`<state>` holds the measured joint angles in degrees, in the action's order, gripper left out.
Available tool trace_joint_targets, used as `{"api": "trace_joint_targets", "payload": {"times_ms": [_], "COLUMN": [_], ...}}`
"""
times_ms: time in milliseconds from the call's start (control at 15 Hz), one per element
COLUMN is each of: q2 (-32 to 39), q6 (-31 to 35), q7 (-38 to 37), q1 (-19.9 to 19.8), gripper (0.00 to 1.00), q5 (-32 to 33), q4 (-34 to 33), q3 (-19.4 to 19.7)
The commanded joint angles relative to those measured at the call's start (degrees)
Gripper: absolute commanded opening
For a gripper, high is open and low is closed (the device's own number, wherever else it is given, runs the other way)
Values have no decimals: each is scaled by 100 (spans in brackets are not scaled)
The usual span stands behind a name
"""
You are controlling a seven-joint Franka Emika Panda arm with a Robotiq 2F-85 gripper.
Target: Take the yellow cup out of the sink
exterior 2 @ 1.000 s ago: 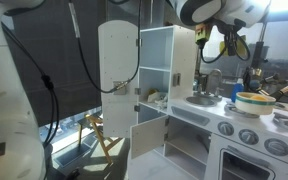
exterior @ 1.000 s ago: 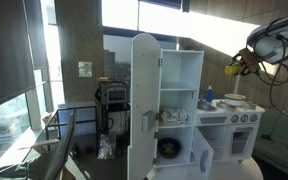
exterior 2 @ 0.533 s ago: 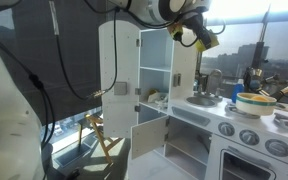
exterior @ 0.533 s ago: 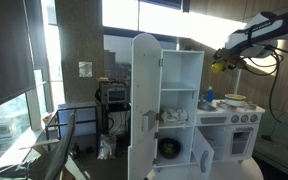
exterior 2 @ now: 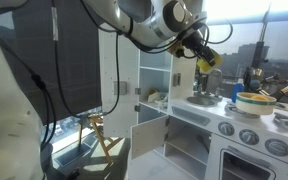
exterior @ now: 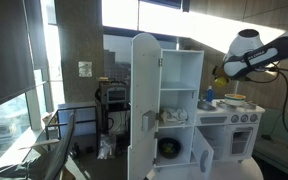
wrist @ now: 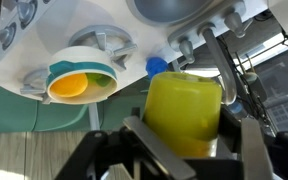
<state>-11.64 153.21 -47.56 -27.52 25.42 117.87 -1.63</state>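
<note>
My gripper lowers the yellow cup to the counter's front rim beside the sink basin next and releases it there, as it still hangs high above the countertop.
My gripper [wrist: 189, 140] is shut on the yellow cup [wrist: 184, 112], which fills the middle of the wrist view between the two dark fingers. In both exterior views the cup [exterior: 220, 72] [exterior 2: 205, 63] hangs in the air above the white toy kitchen's countertop [exterior 2: 199, 103], well clear of it. The sink's round pale basin [wrist: 174, 10] with its tap shows at the top of the wrist view, above the cup. The gripper also shows in an exterior view [exterior 2: 201, 58].
A teal-rimmed bowl with yellow contents [wrist: 82, 82] sits on the counter [exterior 2: 253, 100]. A small blue object [wrist: 156, 66] stands by the sink. The tall cupboard with its open white door [exterior: 144, 105] is beside the counter. A dark rectangular oven window [exterior: 169, 148] is below.
The arm has carried the yellow cup sideways toward the cupboard side and lowered it closer to the countertop. The gripper stays shut on the cup.
</note>
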Motion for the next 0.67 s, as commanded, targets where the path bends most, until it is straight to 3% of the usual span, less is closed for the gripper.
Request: {"api": "trace_joint_targets", "payload": {"times_ms": [0,133,600], "q2": [46,84,178], "q6": [470,318,82], "q7": [-1123,-1749,-3428], "q1": [-371,-457,-419], "gripper": [50,50,50], "q5": [1455,2353,4008], "q4": [357,550,998], "q3": [-308,-437,-623]}}
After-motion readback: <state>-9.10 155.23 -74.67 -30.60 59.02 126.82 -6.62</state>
